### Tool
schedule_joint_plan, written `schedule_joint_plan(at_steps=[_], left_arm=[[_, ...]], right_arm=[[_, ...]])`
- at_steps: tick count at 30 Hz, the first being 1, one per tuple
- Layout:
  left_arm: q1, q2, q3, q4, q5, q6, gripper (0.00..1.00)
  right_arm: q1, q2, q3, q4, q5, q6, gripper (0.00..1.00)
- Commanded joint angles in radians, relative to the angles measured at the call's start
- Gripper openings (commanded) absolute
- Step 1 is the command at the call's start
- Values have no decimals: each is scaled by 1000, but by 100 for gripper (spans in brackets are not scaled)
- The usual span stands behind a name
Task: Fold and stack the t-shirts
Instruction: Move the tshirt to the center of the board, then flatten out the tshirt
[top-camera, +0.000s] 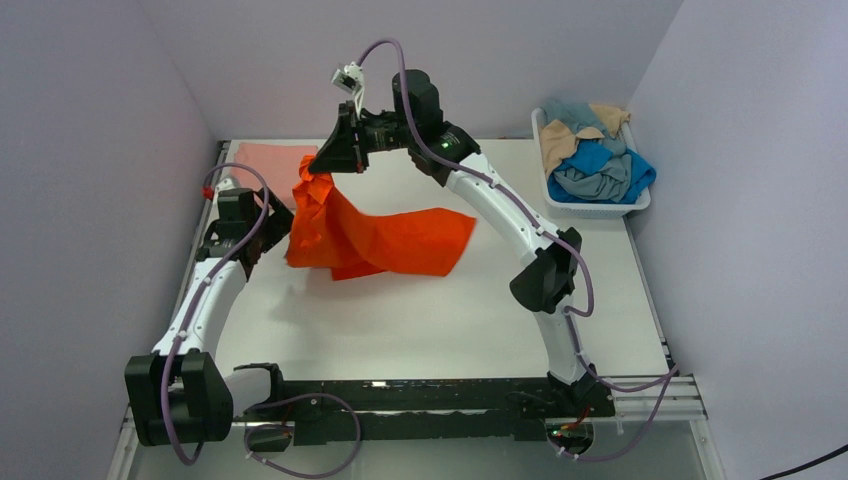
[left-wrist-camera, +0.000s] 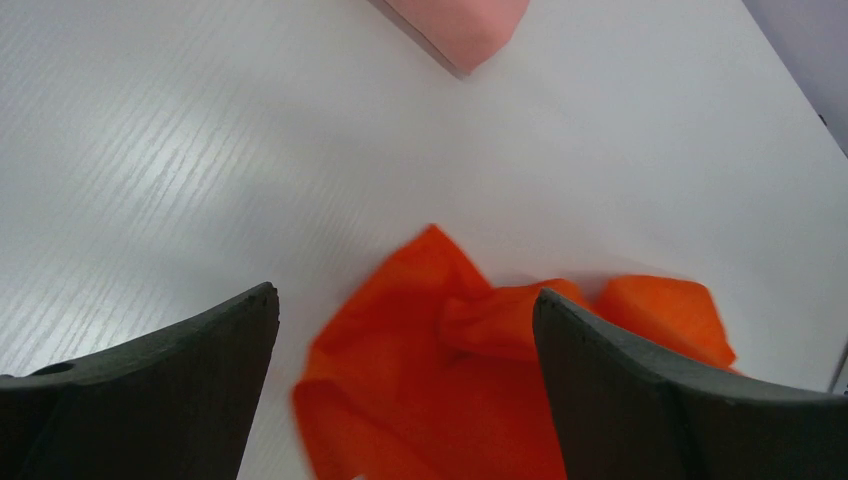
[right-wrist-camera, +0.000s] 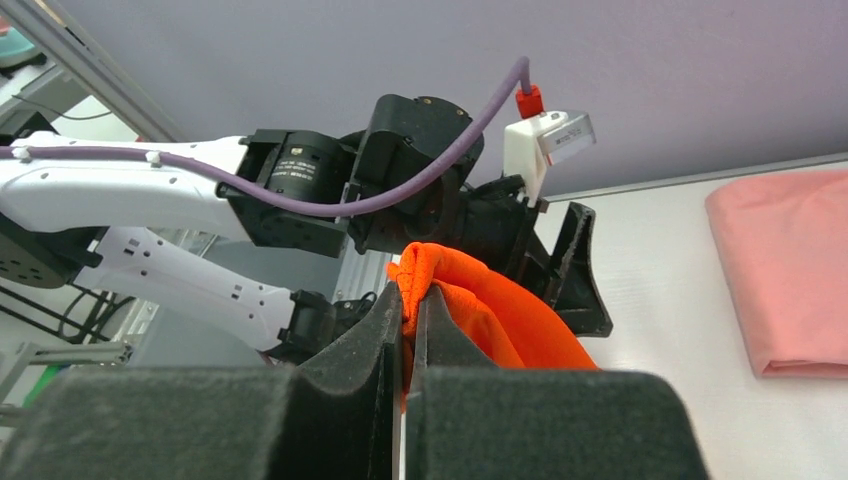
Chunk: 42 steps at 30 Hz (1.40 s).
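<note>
The held t-shirt hangs bunched, so the robot's right gripper should next move down and to the right in the top view to let go over the t-shirt's basket-side end (top-camera: 453, 228).
The bright orange t-shirt (top-camera: 380, 238) hangs from my right gripper (top-camera: 322, 172), which is shut on its upper edge above the table's left half; its lower part drapes on the table. In the right wrist view the orange cloth (right-wrist-camera: 470, 305) is pinched between the closed fingers (right-wrist-camera: 415, 330). My left gripper (top-camera: 272, 222) is open beside the shirt's left side; in the left wrist view its fingers (left-wrist-camera: 600, 370) stand wide apart over the orange cloth (left-wrist-camera: 430, 360). A folded salmon-pink t-shirt (top-camera: 268, 160) lies at the back left, also seen in the left wrist view (left-wrist-camera: 455, 25) and the right wrist view (right-wrist-camera: 790, 260).
A white basket (top-camera: 640, 205) at the back right holds blue, grey-blue, teal and tan t-shirts (top-camera: 595, 155). Purple walls stand behind and at both sides. The white table (top-camera: 440, 320) runs to the arms' base rail at the near edge.
</note>
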<state>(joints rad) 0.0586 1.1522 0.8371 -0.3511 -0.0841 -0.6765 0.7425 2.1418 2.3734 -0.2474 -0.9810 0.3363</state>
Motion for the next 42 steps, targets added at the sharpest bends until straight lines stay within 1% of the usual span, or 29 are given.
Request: schedule_joint_plan(at_steps=[1, 3, 5, 7, 10, 11, 13, 15, 16, 17, 18, 19, 20, 21, 26, 29, 31, 34, 37, 41, 42], left_arm=[[14, -28, 17, -13, -6, 8, 99], [15, -26, 28, -35, -5, 12, 99], [15, -20, 40, -45, 6, 18, 99], [15, -9, 52, -55, 26, 25, 99], [15, 14, 66, -69, 60, 26, 99], [15, 21, 67, -68, 71, 24, 99], [14, 44, 65, -59, 99, 26, 99], [15, 71, 63, -53, 128, 27, 99], [13, 85, 63, -54, 142, 30, 99], [13, 101, 65, -57, 152, 31, 99], [11, 114, 66, -62, 160, 33, 100], [9, 125, 69, -67, 162, 35, 99], [5, 131, 73, -74, 162, 39, 99], [1, 131, 76, -86, 154, 40, 99], [-17, 66, 54, -125, 87, 30, 100], [-16, 29, 13, -149, 29, 18, 99], [-17, 22, -9, -156, 12, 11, 99], [-16, 52, -35, -108, 30, 2, 99], [-16, 126, -23, -78, 52, 5, 98], [-16, 223, -1, -39, 87, 13, 85], [-16, 245, -1, -33, 96, 7, 79]], right_arm=[[-48, -90, -84, 56, 53, -35, 0], [-88, -163, -215, 48, 103, -61, 0], [-133, -239, -347, 35, 102, -85, 0], [-165, -307, -462, -31, 139, -153, 0], [-189, -397, -676, -139, 306, -264, 0], [-197, -420, -716, -157, 374, -278, 0], [-227, -453, -846, -196, 493, -280, 0], [-265, -459, -927, -204, 584, -252, 2], [-283, -452, -957, -203, 610, -243, 6], [-295, -443, -977, -202, 629, -240, 20], [-303, -432, -988, -199, 645, -236, 43], [-306, -426, -997, -194, 667, -229, 72], [-308, -424, -1003, -182, 692, -221, 91], [-307, -433, -1010, -170, 720, -217, 99], [-319, -545, -1087, -77, 902, -199, 100], [-334, -602, -1154, -7, 876, -204, 100], [-336, -592, -1167, 4, 840, -200, 100], [-336, -508, -1123, -9, 770, -212, 100], [-336, -396, -1052, 17, 774, -231, 100], [-332, -260, -974, 87, 752, -271, 100], [-330, -212, -957, 96, 738, -289, 100]])
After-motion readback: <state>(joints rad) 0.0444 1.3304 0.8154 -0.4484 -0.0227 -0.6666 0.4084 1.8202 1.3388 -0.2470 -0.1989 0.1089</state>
